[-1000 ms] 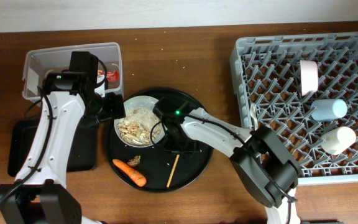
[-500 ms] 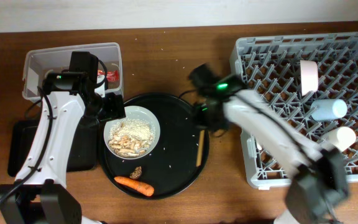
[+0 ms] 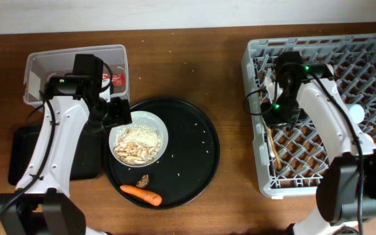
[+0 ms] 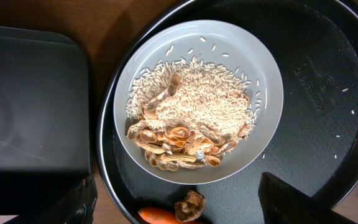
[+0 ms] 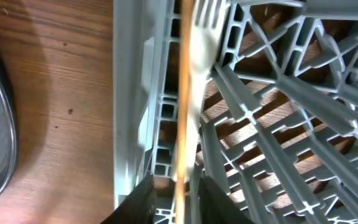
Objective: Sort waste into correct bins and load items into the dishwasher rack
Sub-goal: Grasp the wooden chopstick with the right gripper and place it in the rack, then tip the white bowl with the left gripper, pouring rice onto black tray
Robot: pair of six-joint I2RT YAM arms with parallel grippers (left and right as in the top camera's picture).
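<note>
I will next move my left gripper across and down to the bowl's rim by bare platter [image 4: 281, 109], to its right in the overhead view, where a finger fits outside.
The white bowl [image 3: 162, 128] of pale rice [image 3: 142, 135] and food scraps sits on the left of the round black platter [image 3: 194, 153]. In front of it lie the brown lump [image 3: 143, 180] and the orange carrot [image 3: 140, 194]. My left gripper [image 3: 116, 112] is open and empty at the bowl's left rim. In the left wrist view the bowl [image 4: 261, 140] lies ahead, with the lump [image 4: 190, 205] and carrot [image 4: 160, 216] between the fingers [image 4: 180, 200]. My right gripper [image 3: 277, 115] is letting go of a thin wooden stick [image 3: 272, 149] inside the grey dishwasher rack [image 3: 318, 186]. The stick [image 5: 182, 93] runs beside the white fork [image 5: 199, 56].
The clear tub [image 3: 41, 65] at the back left holds the red wrapper [image 3: 117, 79]. The shallow black tray [image 3: 18, 156] lies left of the platter, and shows in the left wrist view [image 4: 30, 99]. The light blue cup [image 3: 357, 112] peeks out behind my right arm; the other cups are hidden.
My right gripper lifted the wooden stick off the platter and carried it right into the rack's left side. The bowl and carrot shifted slightly. My left arm stayed still.
</note>
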